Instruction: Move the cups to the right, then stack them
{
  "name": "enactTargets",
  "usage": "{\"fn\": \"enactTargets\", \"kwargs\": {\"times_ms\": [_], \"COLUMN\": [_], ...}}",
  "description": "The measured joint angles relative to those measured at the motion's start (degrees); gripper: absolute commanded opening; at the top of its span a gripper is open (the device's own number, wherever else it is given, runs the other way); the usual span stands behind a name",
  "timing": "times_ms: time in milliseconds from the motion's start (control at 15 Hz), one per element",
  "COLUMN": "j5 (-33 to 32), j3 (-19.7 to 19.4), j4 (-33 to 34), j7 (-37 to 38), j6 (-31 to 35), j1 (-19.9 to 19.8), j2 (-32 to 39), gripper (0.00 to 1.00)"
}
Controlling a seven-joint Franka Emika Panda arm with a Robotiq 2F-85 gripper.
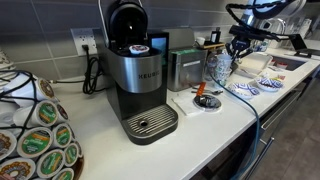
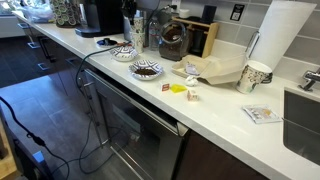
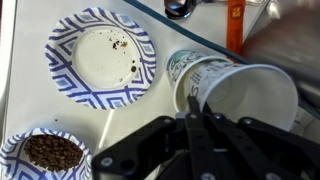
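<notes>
The cup I hold hangs over another printed cup's opening, so I will lower my gripper to set it inside that lower cup and let go of its rim.
In the wrist view a white paper cup with a blue-green print is tilted, its open mouth towards the camera. My gripper is shut on its rim, the fingers pinching the cup wall. In an exterior view the gripper hangs over the counter to the right of the coffee machine, with this cup below it. A second patterned cup stands upright by itself next to the paper towel roll. This second cup is not in the wrist view.
Below the gripper are an empty blue-patterned paper plate and another holding coffee beans. The Keurig machine, a pod carousel, a white tray, a glass jar of coffee beans and a sink are on or set into the counter.
</notes>
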Motion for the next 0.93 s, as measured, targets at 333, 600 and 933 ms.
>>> {"fn": "enactTargets", "kwargs": {"times_ms": [333,600,933], "j5": [-2.3,-2.3,-2.3], "j3": [-1.9,-2.6,-2.8], "j4": [-1.7,-2.5,-2.5], "j7": [4.4,6.3,7.4], "j6": [3.3,3.7,4.0], "j1": [1.1,1.1,1.1], "j2": [1.8,2.1,1.9], "gripper": [0.01,0.42,0.8]}}
